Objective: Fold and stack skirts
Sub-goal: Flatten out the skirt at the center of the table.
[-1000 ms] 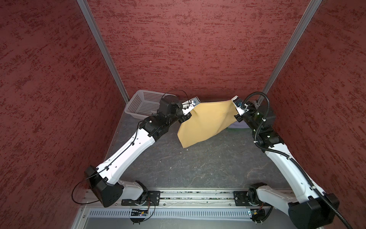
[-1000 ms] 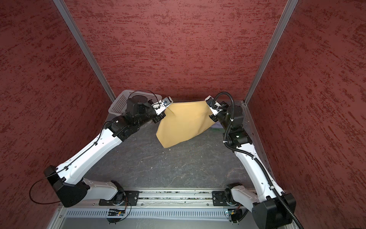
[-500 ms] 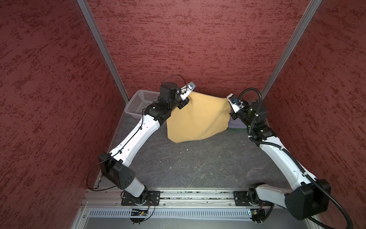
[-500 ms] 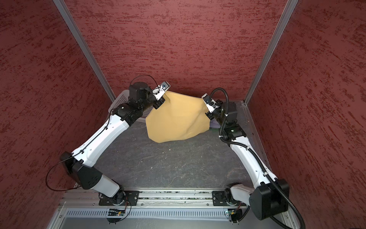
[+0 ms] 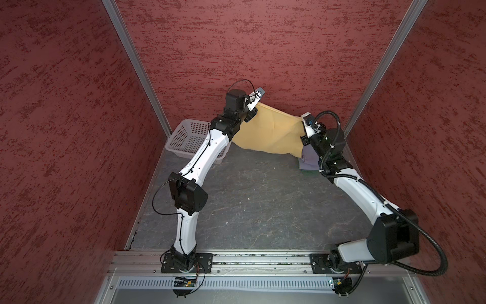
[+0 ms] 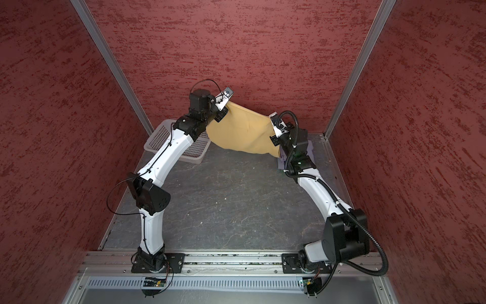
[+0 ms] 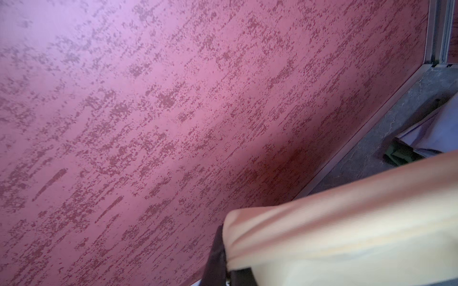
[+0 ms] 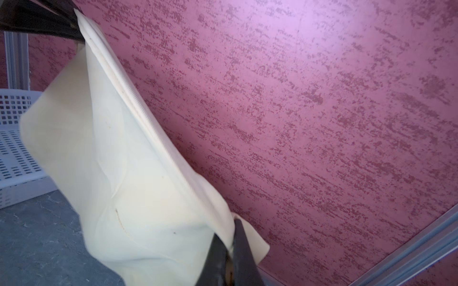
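Note:
The tabletop between the arms is empty, so my left gripper will bring the skirt's corner down and back there and release it next.
The mustard yellow skirt [image 5: 271, 134] [image 6: 242, 134] hangs spread in the air near the back wall, held by its top edge at both ends. My left gripper [image 5: 253, 110] [image 6: 223, 109] [image 7: 224, 262] is shut on the skirt's left corner, which shows pale in the left wrist view [image 7: 347, 235]. Lower down, my right gripper [image 5: 302, 125] [image 6: 272, 125] [image 8: 229, 244] is shut on its right corner [image 8: 124, 173]. The lavender-grey skirt [image 5: 309, 160] [image 6: 282, 163] [image 7: 436, 133] lies folded at the back right on top of the dark green skirt [image 5: 307, 171] [image 7: 396, 156], mostly hidden by my right arm.
A white perforated basket [image 5: 189, 136] [image 6: 160, 136] [image 8: 14, 148] stands at the back left, partly under my left arm. Red walls close in the back and both sides. The dark grey table [image 5: 249, 210] lies between the arms.
Both arms have moved the yellow skirt toward the back wall. Both grippers rose, the left one more, and the cloth still hangs stretched wide.

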`<action>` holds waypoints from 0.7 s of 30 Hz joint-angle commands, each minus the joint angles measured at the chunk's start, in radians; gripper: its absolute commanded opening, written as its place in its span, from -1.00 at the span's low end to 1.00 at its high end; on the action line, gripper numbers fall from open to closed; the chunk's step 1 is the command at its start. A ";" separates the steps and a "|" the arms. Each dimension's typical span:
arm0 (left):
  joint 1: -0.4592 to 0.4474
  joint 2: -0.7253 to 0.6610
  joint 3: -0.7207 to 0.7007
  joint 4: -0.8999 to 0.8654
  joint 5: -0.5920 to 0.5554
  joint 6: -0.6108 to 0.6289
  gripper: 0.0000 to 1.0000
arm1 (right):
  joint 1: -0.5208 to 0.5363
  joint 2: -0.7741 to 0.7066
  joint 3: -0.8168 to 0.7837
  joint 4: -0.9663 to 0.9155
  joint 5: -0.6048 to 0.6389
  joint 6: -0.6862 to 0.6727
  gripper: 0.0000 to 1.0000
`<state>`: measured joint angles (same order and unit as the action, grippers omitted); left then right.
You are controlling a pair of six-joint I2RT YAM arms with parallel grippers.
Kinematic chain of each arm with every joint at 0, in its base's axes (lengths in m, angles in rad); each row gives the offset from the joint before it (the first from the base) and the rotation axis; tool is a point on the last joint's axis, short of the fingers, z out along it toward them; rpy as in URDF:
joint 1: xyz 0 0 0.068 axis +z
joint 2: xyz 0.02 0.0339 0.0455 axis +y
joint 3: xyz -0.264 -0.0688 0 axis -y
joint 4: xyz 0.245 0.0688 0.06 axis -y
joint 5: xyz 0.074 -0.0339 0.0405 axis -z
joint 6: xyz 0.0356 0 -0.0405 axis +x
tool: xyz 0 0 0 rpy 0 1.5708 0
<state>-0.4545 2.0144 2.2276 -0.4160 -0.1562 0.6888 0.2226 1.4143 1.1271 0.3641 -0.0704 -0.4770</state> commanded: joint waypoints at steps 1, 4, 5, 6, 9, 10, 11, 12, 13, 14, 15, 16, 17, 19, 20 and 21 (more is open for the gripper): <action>0.033 -0.162 -0.212 0.088 -0.064 0.009 -1.00 | -0.035 -0.084 -0.084 0.017 -0.008 -0.048 -1.00; 0.001 -0.326 -0.533 0.179 -0.048 0.028 -1.00 | -0.035 -0.139 -0.209 -0.021 -0.072 -0.047 -1.00; -0.010 -0.369 -0.612 0.192 -0.042 0.028 -1.00 | -0.034 -0.155 -0.248 -0.036 -0.102 -0.040 -1.00; -0.026 -0.414 -0.705 0.197 -0.037 0.023 -1.00 | -0.033 -0.174 -0.288 -0.054 -0.131 -0.023 -1.00; -0.075 -0.517 -0.906 0.184 -0.045 -0.018 -1.00 | -0.031 -0.214 -0.379 -0.119 -0.198 0.036 -1.00; -0.092 -0.543 -0.964 0.174 -0.046 -0.037 -1.00 | -0.029 -0.222 -0.400 -0.147 -0.217 0.059 -1.00; -0.109 -0.564 -1.010 0.165 -0.050 -0.051 -1.00 | -0.029 -0.231 -0.412 -0.175 -0.239 0.073 -1.00; -0.129 -0.584 -1.058 0.151 -0.058 -0.061 -1.00 | -0.027 -0.239 -0.423 -0.213 -0.264 0.086 -1.00; -0.151 -0.598 -1.103 0.140 -0.076 -0.067 -1.00 | -0.025 -0.247 -0.432 -0.245 -0.278 0.109 -1.00; -0.170 -0.609 -1.135 0.126 -0.097 -0.076 -1.00 | -0.025 -0.251 -0.439 -0.267 -0.291 0.137 -1.00; -0.190 -0.618 -1.163 0.098 -0.115 -0.092 -1.00 | -0.023 -0.256 -0.446 -0.297 -0.314 0.159 -1.00; -0.205 -0.626 -1.181 0.074 -0.125 -0.106 -1.00 | -0.020 -0.257 -0.449 -0.324 -0.330 0.179 -1.00; -0.221 -0.634 -1.205 0.052 -0.140 -0.126 -1.00 | -0.016 -0.258 -0.453 -0.352 -0.344 0.207 -1.00; -0.248 -0.647 -1.236 0.011 -0.144 -0.173 -1.00 | -0.010 -0.254 -0.455 -0.406 -0.369 0.244 -1.00; -0.262 -0.654 -1.252 -0.003 -0.139 -0.195 -1.00 | -0.005 -0.251 -0.457 -0.432 -0.371 0.267 -1.00; -0.277 -0.662 -1.268 -0.014 -0.133 -0.212 -1.00 | -0.001 -0.248 -0.460 -0.451 -0.373 0.293 -0.99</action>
<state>-0.7071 1.3960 0.9810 -0.3767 -0.2535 0.5659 0.2146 1.1801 0.6720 0.0078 -0.3904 -0.2848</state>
